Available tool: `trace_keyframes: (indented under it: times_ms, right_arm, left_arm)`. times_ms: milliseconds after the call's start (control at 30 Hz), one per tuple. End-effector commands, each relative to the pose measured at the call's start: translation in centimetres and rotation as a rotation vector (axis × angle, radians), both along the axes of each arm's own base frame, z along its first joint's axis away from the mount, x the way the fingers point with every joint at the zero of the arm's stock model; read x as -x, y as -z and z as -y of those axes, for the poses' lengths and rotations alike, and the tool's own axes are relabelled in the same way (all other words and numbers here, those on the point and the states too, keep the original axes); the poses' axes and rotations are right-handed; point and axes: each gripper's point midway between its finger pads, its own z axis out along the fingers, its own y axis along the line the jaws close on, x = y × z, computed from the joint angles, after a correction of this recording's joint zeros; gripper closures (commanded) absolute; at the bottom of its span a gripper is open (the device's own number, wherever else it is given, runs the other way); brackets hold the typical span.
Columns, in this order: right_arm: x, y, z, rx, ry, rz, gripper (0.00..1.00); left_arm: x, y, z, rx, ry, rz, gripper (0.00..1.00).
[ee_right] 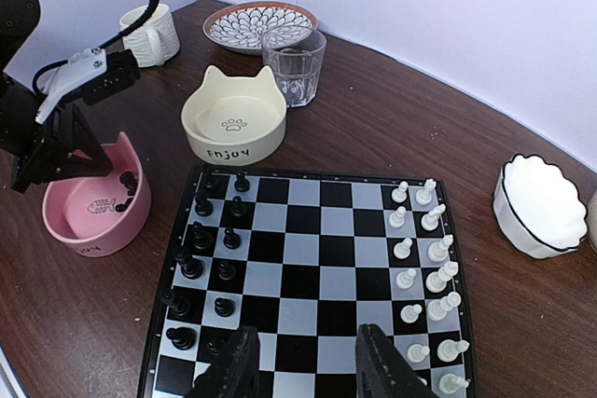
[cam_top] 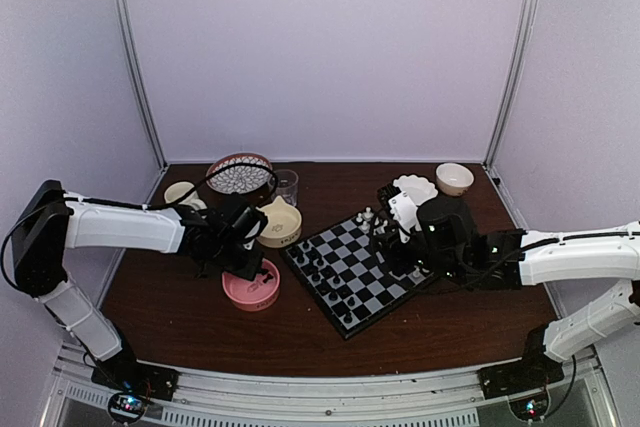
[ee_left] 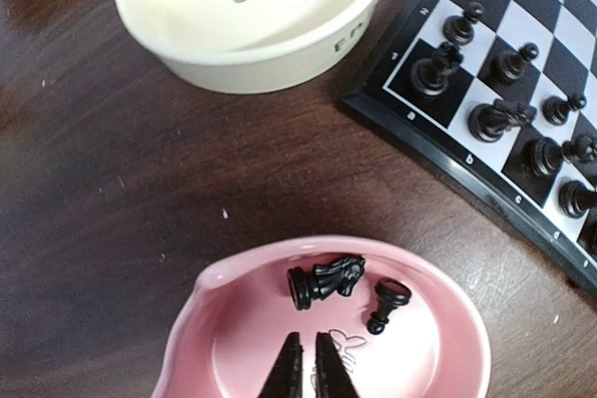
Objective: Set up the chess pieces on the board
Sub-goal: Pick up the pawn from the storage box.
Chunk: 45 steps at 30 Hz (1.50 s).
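Note:
My left gripper is above the black pawn (ee_left: 385, 303), which lies beyond my fingertips, so it should go down next into the pink bowl (ee_left: 448, 291), toward the board onto the pawn.
The board (ee_right: 308, 258) lies at the table's middle. Black chess pieces (ee_right: 201, 240) stand in two rows on its left side and white ones (ee_right: 424, 258) on its right. A black knight (ee_left: 328, 280) and a black pawn (ee_left: 385, 303) lie on their sides in the pink bowl (ee_left: 448, 291). My left gripper (ee_left: 307, 340) hangs over that bowl just short of the knight, shut, with nothing between its tips. My right gripper (ee_right: 308, 333) hovers over the board's near edge, open and empty.
A cream cat-ear bowl (ee_right: 233, 118) sits between the pink bowl and the board's far corner. Behind it stand a glass (ee_right: 294, 62), a patterned plate (ee_right: 259, 25) and a mug (ee_right: 149, 33). A white scalloped bowl (ee_right: 541, 204) and a tan bowl (cam_top: 454, 178) sit at the right.

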Motion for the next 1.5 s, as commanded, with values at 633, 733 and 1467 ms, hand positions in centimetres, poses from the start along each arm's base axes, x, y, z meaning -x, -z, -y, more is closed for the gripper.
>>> trace_keyframes:
  times_ms: [633,733,1467]
  right_arm:
    - [-0.2,0.1,0.2,-0.009,0.007,0.001,0.62]
    - [-0.2,0.2,0.1,-0.007,0.008,0.0,0.62]
    - [-0.1,0.0,0.2,-0.011,0.007,0.001,0.62]
  left_arm:
    - [1.2,1.5,2.9,0.11,0.125,-0.067,0.63]
    - [1.1,2.0,3.1,0.105,0.13,-0.079,0.68]
    - [-0.4,2.9,4.3,0.082,0.127,-0.08,0.89]
